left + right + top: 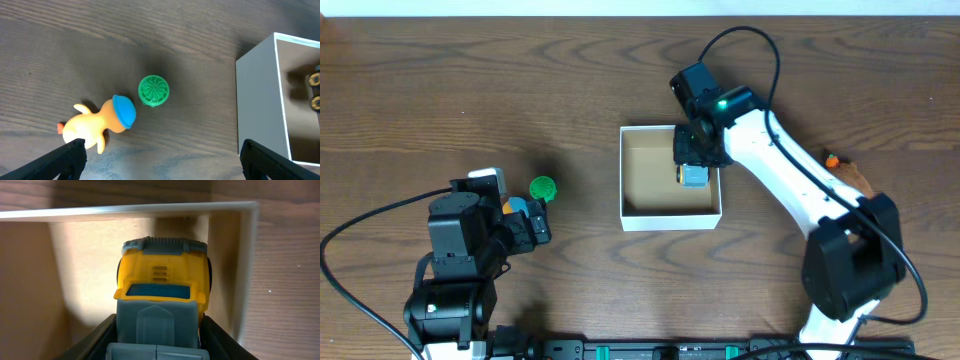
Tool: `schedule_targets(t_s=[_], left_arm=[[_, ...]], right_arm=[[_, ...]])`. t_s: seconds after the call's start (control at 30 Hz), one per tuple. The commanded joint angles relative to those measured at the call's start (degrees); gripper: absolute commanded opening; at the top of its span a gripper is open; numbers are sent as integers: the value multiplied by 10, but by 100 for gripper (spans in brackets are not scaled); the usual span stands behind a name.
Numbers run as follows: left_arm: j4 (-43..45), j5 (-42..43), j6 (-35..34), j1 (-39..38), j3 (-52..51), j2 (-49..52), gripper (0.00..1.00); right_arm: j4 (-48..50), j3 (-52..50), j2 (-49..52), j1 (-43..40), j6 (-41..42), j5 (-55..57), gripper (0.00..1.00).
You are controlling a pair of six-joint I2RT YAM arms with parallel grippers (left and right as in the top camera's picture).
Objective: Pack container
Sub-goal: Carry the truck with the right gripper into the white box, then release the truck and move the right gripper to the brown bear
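Observation:
Next, my right gripper moves down toward the container's tan bottom and releases the grey-blue toy truck there, because it already points down between the container's white sides.
The container is a white-walled square box with a tan inside, at the table's middle; it also shows in the left wrist view and the right wrist view. My right gripper is inside its right half, shut on a yellow and grey-blue toy truck; the truck points down into the box. My left gripper is open and empty above the table, left of the box. An orange duck with a blue cap and a green round toy lie just ahead of it.
A brown toy bear with a small orange tip lies on the table right of the right arm. The right arm's base stands at the lower right, the left arm's base at the lower left. Cables trail along the front edge.

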Motion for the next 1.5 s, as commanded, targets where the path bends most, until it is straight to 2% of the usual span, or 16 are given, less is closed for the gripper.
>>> schedule_targets(t_s=[0.0,0.17,0.2,0.27,0.33,0.63,0.9,1.0,1.1,1.23,1.47], left_arm=[[-2,-1,-5,4,13,0,98],[-2,-1,-5,4,13,0,98],[-2,-1,-5,4,13,0,98],[-2,-1,-5,4,13,0,98],[-2,-1,-5,4,13,0,98],[-6,-1,-5,4,13,0,98],[-6,-3,-5,4,13,0,98],[-6,-3,-5,4,13,0,98],[-6,-3,-5,4,13,0,98],[-6,-3,-5,4,13,1,98],[-6,-3,-5,4,13,6,98]], right_arm=[[6,-1,17,2,15,9,6],[19,-1,31,2,14,9,36],[21,-1,31,2,14,9,47],[24,-1,31,2,13,9,81],[30,-1,31,2,13,9,98],[51,7,26,2,-59,10,99],[-33,116,-48,-37,-102,90,99],[-67,143,-94,-87,-146,105,99],[-114,143,-132,-162,-235,103,99],[-198,129,-130,-254,-318,105,99],[-169,7,-110,-389,-336,104,99]])
